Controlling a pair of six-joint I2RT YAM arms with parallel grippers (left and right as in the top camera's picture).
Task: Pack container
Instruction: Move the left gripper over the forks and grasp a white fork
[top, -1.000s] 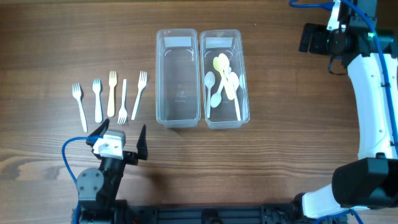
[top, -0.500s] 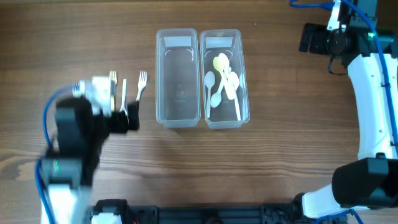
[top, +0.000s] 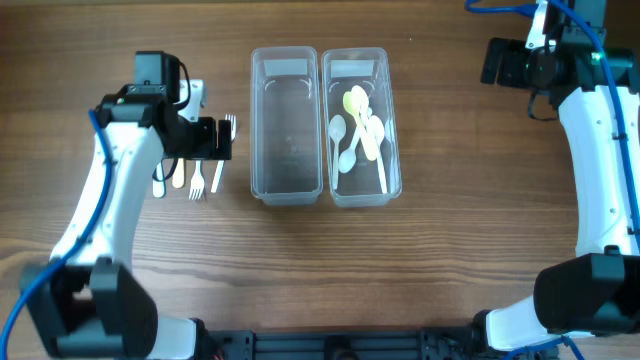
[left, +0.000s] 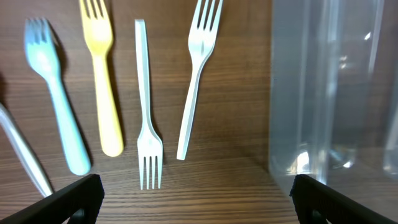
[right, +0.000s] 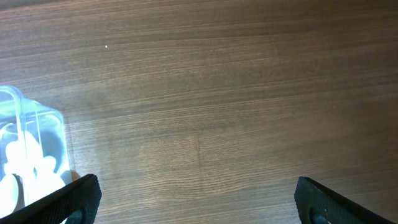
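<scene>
My left gripper should next go down toward the yellow fork (left: 102, 81), onto the white handle (left: 143, 84) beside it, because that handle is below my gripper, to the left in the wrist view.
Several plastic forks lie in a row on the wooden table left of two clear containers. In the left wrist view I see a light blue fork (left: 56, 106), a yellow fork (left: 102, 81), a white fork (left: 146, 112) with tines toward me, and another white fork (left: 196, 74). The left container (top: 285, 125) is empty and also shows in the left wrist view (left: 329, 93). The right container (top: 385, 125) holds several spoons (top: 360, 130). My left gripper (top: 205, 140) (left: 199, 208) is open and empty above the forks. My right gripper (top: 510, 60) (right: 199, 199) is open and empty, far right.
The left arm hides the upper parts of the forks from overhead; only their lower ends (top: 197, 185) show. The right wrist view shows bare table and a corner of the spoon container (right: 31, 155). The right arm's base stands at the front right (top: 590, 300).
My left arm has swung from the table's front edge up to the forks, and its gripper now hovers over them beside the empty container. The right arm has not moved.
</scene>
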